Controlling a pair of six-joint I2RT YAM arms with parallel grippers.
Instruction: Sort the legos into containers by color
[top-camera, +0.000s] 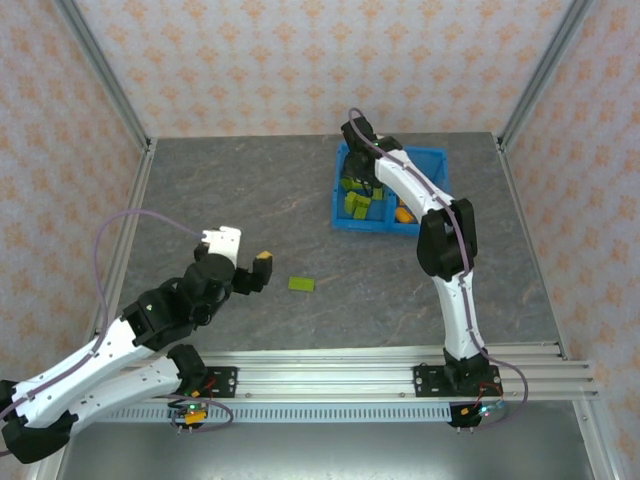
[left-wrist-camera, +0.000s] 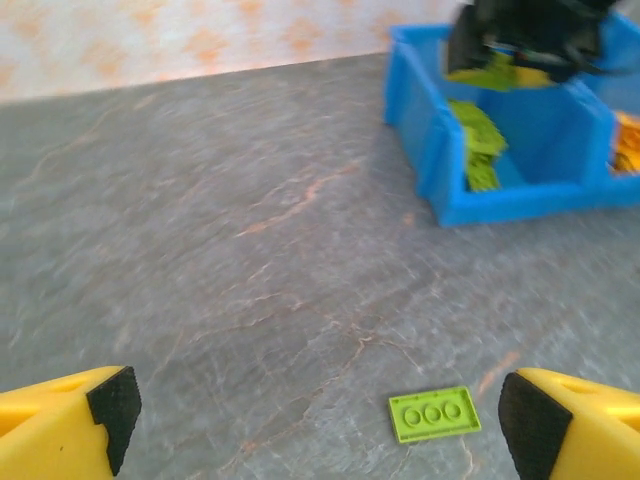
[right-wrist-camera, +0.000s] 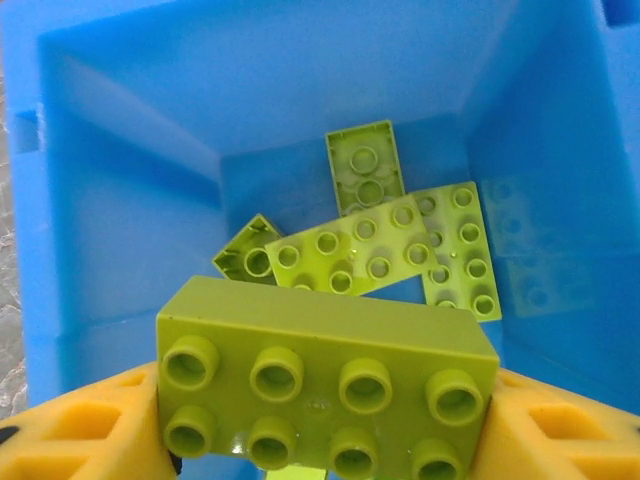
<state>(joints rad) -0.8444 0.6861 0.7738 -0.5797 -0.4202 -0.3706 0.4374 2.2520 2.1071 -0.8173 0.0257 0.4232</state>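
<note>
The left gripper swings sideways and lowers next, fingers tipped down, around the flat green lego (top-camera: 301, 284) (left-wrist-camera: 434, 414), which lies below it on the bin's side, still unsorted.
My right gripper (right-wrist-camera: 322, 425) is shut on an olive-green 2x4 lego (right-wrist-camera: 325, 370), its yellow fingers (right-wrist-camera: 85, 430) pressing both ends. It hangs over the left compartment of the blue bin (right-wrist-camera: 130, 150), where several green legos (right-wrist-camera: 370, 255) lie on the floor. In the top view this gripper (top-camera: 353, 160) is over the bin (top-camera: 338, 195); the right compartment holds orange legos (top-camera: 404, 213). My left gripper (left-wrist-camera: 318, 425) is open high over the table with nothing between its fingers. A flat green lego (left-wrist-camera: 434, 414) lies just inside its right finger, seen from above as a flat green lego (top-camera: 301, 284) right of the left gripper (top-camera: 243, 252).
The bin (left-wrist-camera: 520, 205) stands at the far right of the grey table, near the back wall. Aluminium frame posts line the table's sides, and a rail runs along the near edge by the arm bases.
</note>
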